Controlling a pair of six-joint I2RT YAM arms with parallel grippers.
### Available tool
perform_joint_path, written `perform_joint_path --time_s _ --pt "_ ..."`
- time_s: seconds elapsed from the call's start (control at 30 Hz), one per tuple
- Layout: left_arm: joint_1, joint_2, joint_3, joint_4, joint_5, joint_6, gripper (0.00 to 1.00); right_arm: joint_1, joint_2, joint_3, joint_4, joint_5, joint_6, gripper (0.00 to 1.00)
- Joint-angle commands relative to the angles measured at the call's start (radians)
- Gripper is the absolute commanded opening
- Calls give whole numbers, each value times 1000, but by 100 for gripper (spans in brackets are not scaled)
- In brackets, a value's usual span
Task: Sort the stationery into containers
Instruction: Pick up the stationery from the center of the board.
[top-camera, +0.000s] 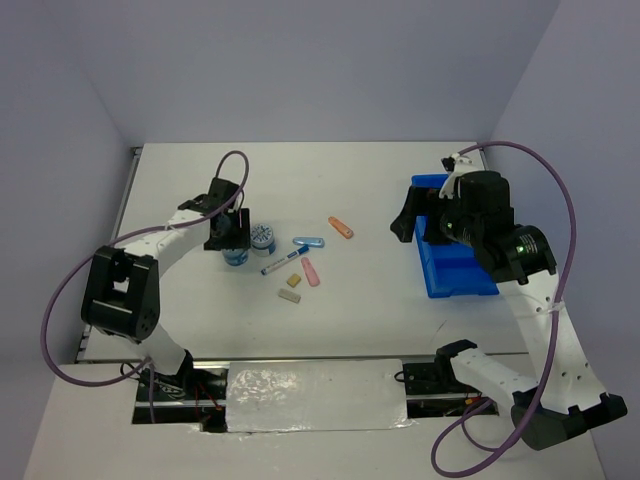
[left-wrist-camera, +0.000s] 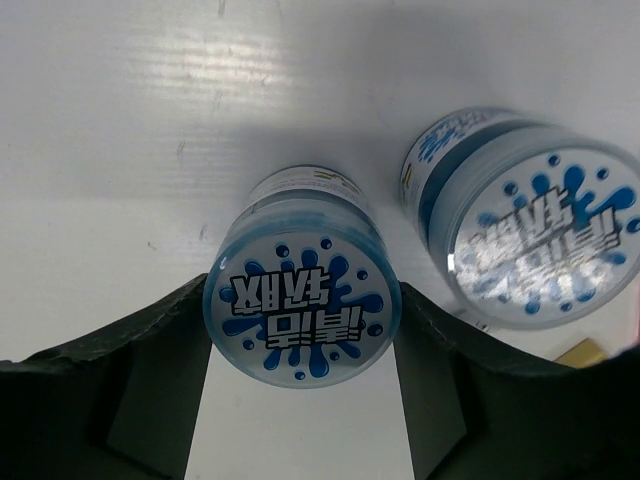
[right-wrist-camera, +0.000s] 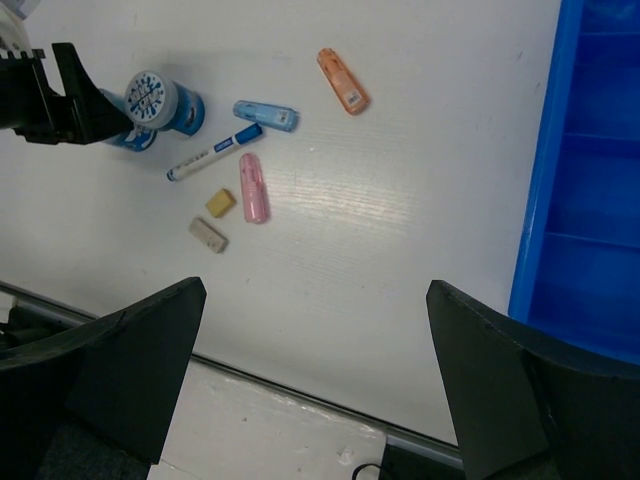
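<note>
My left gripper is about to lift the nearer jar, carry it to the right in the top view and release it in the tray's near section (top-camera: 462, 276), which is empty.
Two round blue-white patterned jars stand left of centre. My left gripper (top-camera: 232, 238) has its fingers against both sides of the nearer jar (left-wrist-camera: 300, 310), which rests on the table (top-camera: 237, 256). The second jar (top-camera: 263, 238) stands just to its right (left-wrist-camera: 545, 240). The marker pen (top-camera: 281, 264), light-blue clip (top-camera: 309, 242), orange stick (top-camera: 341, 228), pink stick (top-camera: 311, 271) and two tan erasers (top-camera: 293, 281) (top-camera: 290, 295) lie mid-table. My right gripper (right-wrist-camera: 315, 290) is open and empty, high beside the blue tray (top-camera: 460, 270).
The tray's left wall (right-wrist-camera: 545, 180) shows at the right edge of the right wrist view, its visible compartments empty. The table's near edge with a metal strip (top-camera: 310, 395) runs between the arm bases. Grey walls enclose the table at the back and sides.
</note>
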Motion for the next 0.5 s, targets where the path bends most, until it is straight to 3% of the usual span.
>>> perform_joint_path --time_s 0.0,0.3,0.47 --pt "5 -72 48 -85 -16 -12 0 -4 -15 -13 22 -51 -14 100" --pt "1 -317 91 -227 97 8 0 -1 26 -82 158 -160 82 100" --pt "-82 -394 102 -181 310 77 0 3 91 -113 267 -304 256 100"
